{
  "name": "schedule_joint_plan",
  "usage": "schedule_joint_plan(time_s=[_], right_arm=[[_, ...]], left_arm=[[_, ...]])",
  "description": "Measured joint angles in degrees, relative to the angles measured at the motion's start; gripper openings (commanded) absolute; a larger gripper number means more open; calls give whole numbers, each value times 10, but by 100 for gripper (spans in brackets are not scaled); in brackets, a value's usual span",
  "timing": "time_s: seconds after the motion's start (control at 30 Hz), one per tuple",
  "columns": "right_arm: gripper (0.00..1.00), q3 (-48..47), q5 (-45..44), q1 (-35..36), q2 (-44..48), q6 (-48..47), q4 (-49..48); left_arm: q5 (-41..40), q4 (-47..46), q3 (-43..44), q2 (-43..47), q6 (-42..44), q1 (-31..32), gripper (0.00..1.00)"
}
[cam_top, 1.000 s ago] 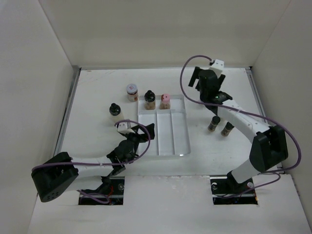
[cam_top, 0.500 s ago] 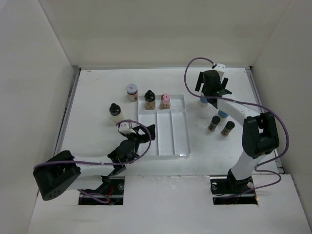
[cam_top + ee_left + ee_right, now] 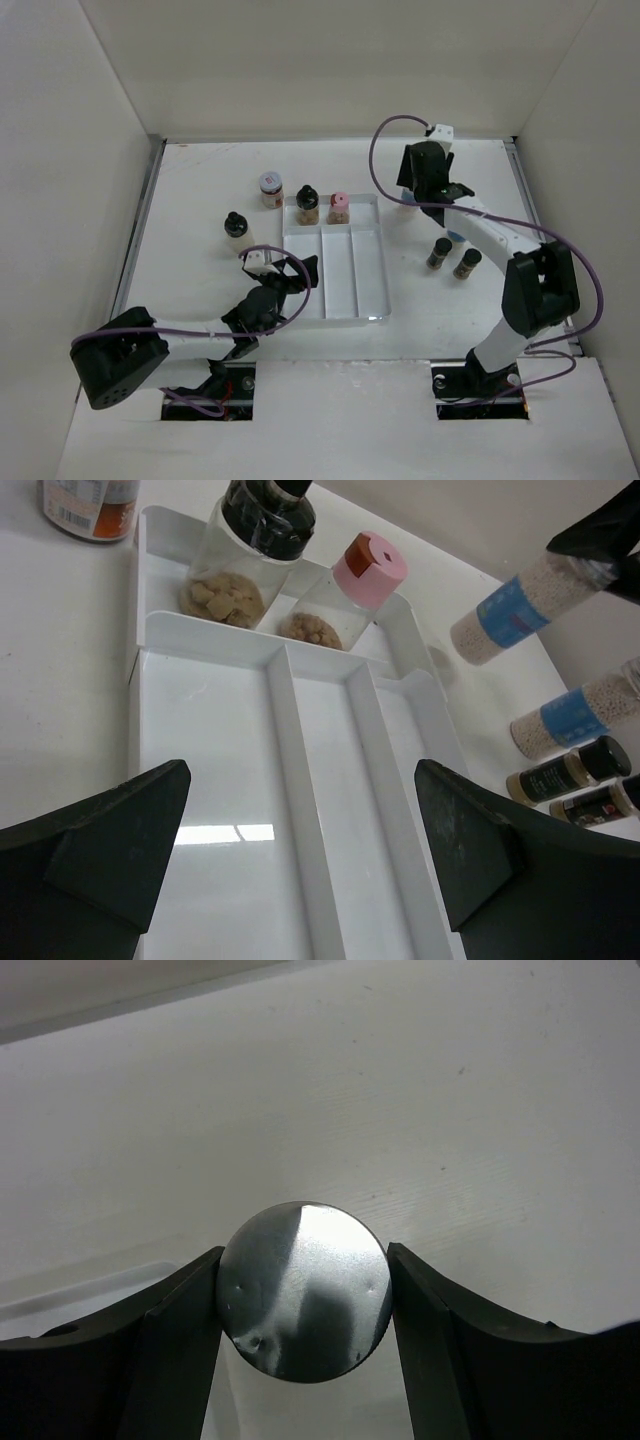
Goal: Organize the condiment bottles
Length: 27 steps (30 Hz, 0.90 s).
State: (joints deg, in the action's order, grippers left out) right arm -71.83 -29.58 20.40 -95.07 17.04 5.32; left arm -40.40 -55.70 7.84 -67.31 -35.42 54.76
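Observation:
I should carry the tall bottle with my right gripper over to the far section's empty end (image 3: 365, 209) (image 3: 95, 1303), lower it and let go, because that end is below the gripper, to the left in the top view.
My right gripper (image 3: 305, 1255) is shut on the round silver cap (image 3: 305, 1290) of a tall blue-labelled bottle (image 3: 505, 615), to the right of the white divided tray (image 3: 352, 272); both fingers press the cap's sides. A second blue-labelled bottle (image 3: 572, 715) stands beside it. Two small brown black-capped bottles (image 3: 438, 252) stand nearer, on the right. A black-capped bottle (image 3: 307, 203) and a pink-capped one (image 3: 339, 207) stand in the tray's far compartment. A white-lidded jar (image 3: 270, 188) and another black-capped bottle (image 3: 236, 228) stand left of the tray. My left gripper (image 3: 300, 870) hangs open over the tray's near end.
White walls close in the table on the left, back and right. The tray's three long compartments (image 3: 215, 780) hold nothing. The right arm (image 3: 500, 240) arches over the bottles on the right side.
My right gripper has come down over the blue-labelled bottle, shifted slightly left, and closed its fingers on the silver cap. The left arm has not moved.

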Motion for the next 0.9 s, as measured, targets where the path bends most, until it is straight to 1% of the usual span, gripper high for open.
schedule_joint_plan(time_s=[0.1,0.3,0.5,0.6,0.73,0.77,0.9], right_arm=[[51,-4,-4,43,22,-5,-6],[51,-16,1,114,12,-7,-24],[52,-37,5,127,-34,-8,-40],[54,-40,9,127,-56,-7,-49],[61,-41,9,127,-87,-3,-54],[64,-41,9,127,-94,-1,-57],[90,-41,7,131,-97,7,-74]], left_arm=[[1,0,0,-1,0,-1,98],[2,0,0,-1,-1,-1,98],[2,0,0,0,-2,-1,98],[2,0,0,0,-2,-1,98],[2,0,0,0,-2,-1,98],[2,0,0,0,-2,-1,98],[2,0,0,-1,-2,-2,98]])
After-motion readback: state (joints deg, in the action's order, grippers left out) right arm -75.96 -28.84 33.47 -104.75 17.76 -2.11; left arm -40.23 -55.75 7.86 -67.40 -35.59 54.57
